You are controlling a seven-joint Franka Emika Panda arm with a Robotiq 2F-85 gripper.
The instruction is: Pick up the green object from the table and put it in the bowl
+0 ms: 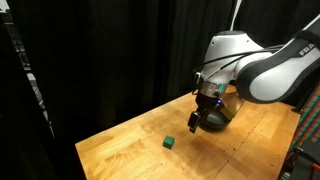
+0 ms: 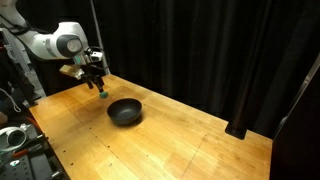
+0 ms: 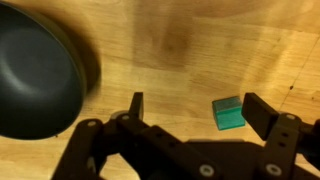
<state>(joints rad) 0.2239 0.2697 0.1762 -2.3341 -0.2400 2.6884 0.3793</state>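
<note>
The green object (image 1: 168, 142) (image 3: 228, 113) is below my gripper, off-center to the right in the wrist view, so I need to move that way and lower my open fingers around it.
The green object (image 3: 228, 113) is a tiny teal-green block lying on the wooden table (image 3: 180, 40). It also shows in both exterior views (image 1: 169, 143) (image 2: 103, 97). My gripper (image 3: 195, 112) is open and hovers over the table, with the block between its fingers, close to the right finger. In the exterior views the gripper (image 1: 206, 116) (image 2: 94, 80) hangs a little above the block. The black bowl (image 3: 35, 80) sits at the left of the wrist view and beside the block in an exterior view (image 2: 125, 111); the arm partly hides it in the other exterior view.
Black curtains close off the back of the table in both exterior views. The table's edge (image 1: 85, 150) runs near the block. Equipment stands off the table's corner (image 2: 15, 140).
</note>
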